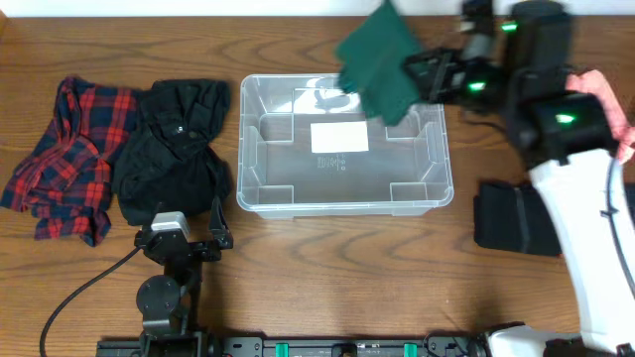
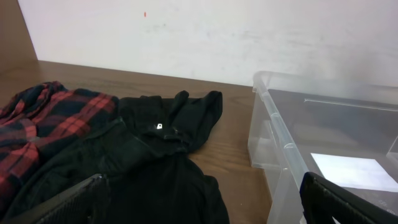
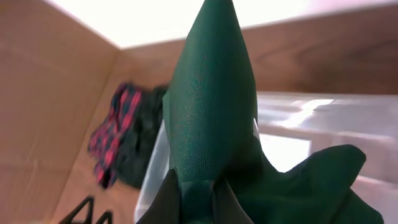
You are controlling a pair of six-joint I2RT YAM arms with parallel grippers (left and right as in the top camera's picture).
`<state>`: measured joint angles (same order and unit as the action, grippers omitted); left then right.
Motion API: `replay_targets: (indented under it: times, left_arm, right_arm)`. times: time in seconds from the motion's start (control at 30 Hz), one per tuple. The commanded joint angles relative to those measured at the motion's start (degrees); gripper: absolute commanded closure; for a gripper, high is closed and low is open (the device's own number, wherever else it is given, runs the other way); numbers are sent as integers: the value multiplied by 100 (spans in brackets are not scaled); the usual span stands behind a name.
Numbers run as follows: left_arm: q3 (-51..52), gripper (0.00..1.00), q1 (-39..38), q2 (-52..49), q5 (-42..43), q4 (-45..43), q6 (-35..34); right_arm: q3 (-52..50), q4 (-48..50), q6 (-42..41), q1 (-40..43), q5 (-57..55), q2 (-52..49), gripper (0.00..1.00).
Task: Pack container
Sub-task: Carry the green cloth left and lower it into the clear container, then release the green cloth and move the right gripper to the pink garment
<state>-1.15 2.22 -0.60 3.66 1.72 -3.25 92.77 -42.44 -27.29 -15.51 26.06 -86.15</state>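
Observation:
I will lower my right gripper to the left in the overhead view and release the cloth, since the container's empty bottom is below it on that side.
The clear plastic container (image 1: 253, 149) sits mid-table with a white label (image 1: 339, 137) on its base; nothing lies inside it. My right gripper (image 1: 422, 74) is shut on a dark green cloth (image 1: 379, 59) and holds it in the air over the container's far right corner. In the right wrist view the green cloth (image 3: 211, 118) is pinched between the fingers (image 3: 198, 198), with the container (image 3: 323, 124) below. My left gripper (image 1: 189, 241) is open and empty, low near the table's front, facing the black garment (image 2: 155, 162) and the container's left wall (image 2: 280, 143).
A red plaid shirt (image 1: 64, 154) and a black garment (image 1: 174, 149) lie left of the container. A folded black cloth (image 1: 511, 218) lies at the right, and a pink cloth (image 1: 610, 104) shows at the far right edge behind the right arm.

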Motion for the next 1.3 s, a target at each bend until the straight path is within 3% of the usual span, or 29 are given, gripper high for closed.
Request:
replay_targets:
  times: [0.0,0.33,0.53,0.9,0.93,0.97,1.0,1.03,1.27]
  left_arm:
    - [92,2,24,26,35,208,-70]
    - [92,2,24,26,33,208,-70]
    - [92,2,24,26,33,208,-70]
    - [92,2,24,26,33,208,-70]
    - [92,2,24,26,33,208,-70]
    - [92,2,24,26,33,208,-70]
    - [92,2,24,26,33,208,-70]
    - [92,2,24,26,33,208,-70]
    - [92,2,24,26,33,208,-70]
  right_arm:
    - [81,205,271,-577,-63,-332,99]
    - [81,457,3661,-1156,643,-1499,99]
    - [81,691,4116,-1156,804,-1958,99]
    - [81,863,4172,-1156,804,-2420,99]
    - [81,863,4170,-1154,802,-2441,83]
    - [81,866,4170,-1147,780,-2461,50]
    - [81,863,4166,-1141,734,-2474,10]
    - [81,863,4146,-1128,662,-2474,1]
    - [109,876,3917,-986,479,-2474,1]
